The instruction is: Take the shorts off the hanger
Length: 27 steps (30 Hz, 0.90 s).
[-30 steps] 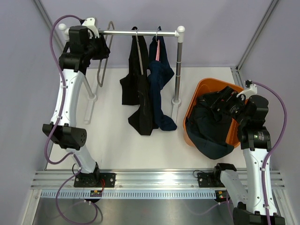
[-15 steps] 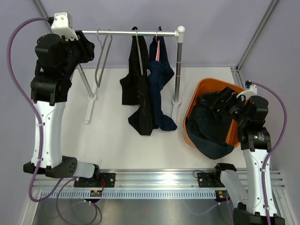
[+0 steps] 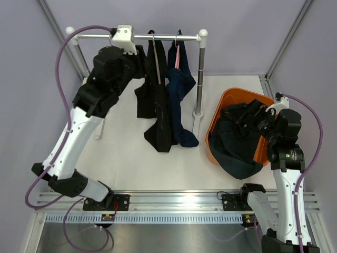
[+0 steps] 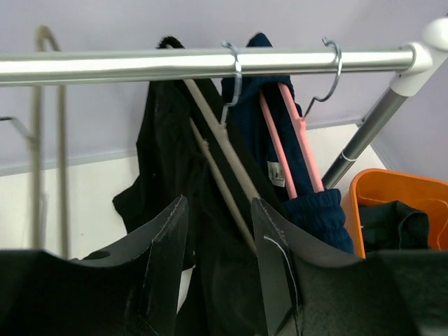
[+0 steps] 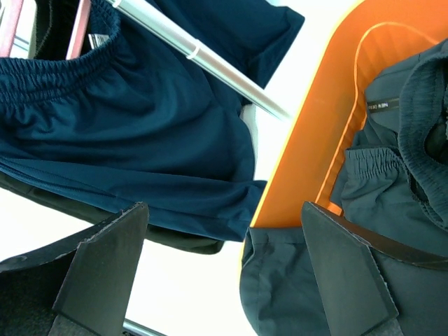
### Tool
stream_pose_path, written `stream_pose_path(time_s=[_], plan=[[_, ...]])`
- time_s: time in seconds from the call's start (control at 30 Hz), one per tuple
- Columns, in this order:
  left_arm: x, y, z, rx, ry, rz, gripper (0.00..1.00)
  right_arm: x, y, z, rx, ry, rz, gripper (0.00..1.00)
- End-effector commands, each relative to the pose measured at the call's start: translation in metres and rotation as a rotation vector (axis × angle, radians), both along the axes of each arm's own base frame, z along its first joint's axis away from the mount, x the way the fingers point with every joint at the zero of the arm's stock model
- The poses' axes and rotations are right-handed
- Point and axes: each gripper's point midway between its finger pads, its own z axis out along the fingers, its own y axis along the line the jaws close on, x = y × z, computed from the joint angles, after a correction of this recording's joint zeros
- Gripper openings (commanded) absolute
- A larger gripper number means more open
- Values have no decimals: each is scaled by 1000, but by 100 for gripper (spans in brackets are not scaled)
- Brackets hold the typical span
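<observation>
The black shorts' top hangs right of my left gripper in the top view, so I will move it right next, around the beige hanger's neck.
Black shorts (image 3: 158,108) hang on a beige hanger (image 4: 225,150) from the metal rail (image 3: 163,37). Navy blue shorts (image 3: 180,87) hang beside them on a pink hanger (image 4: 288,140). Dark teal-navy shorts (image 3: 238,150) lie in the orange basket (image 3: 227,97), spilling over its near rim. My left gripper (image 3: 141,62) is open and empty just left of the black shorts (image 4: 175,164), below the rail; in its wrist view the gripper (image 4: 218,234) frames the beige hanger. My right gripper (image 3: 243,115) is open and empty above the basket (image 5: 315,140).
An empty beige hanger (image 4: 49,140) hangs on the rail (image 4: 140,64) left of the black shorts. The rack's right post (image 3: 200,74) stands between the hung shorts and the basket. The enclosure walls lie close behind the rack.
My left arm has swung right along the rail, from its left end by the empty hanger to the black shorts. The right arm has not moved.
</observation>
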Motion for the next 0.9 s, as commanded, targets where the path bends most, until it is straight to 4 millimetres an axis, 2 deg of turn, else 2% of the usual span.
stream_pose_path(time_s=[0.0, 0.13, 0.53, 0.87], plan=[[22, -14, 4, -29, -50, 69, 45, -4, 1, -3, -22, 7, 8, 99], [36, -30, 0, -43, -53, 74, 45, -6, 4, -5, -15, 17, 24, 99], [73, -39, -8, 8, -66, 178, 47, -11, 9, -6, -6, 21, 50, 99], [104, -51, -42, 58, -21, 232, 47, -13, 11, -10, -8, 22, 65, 99]])
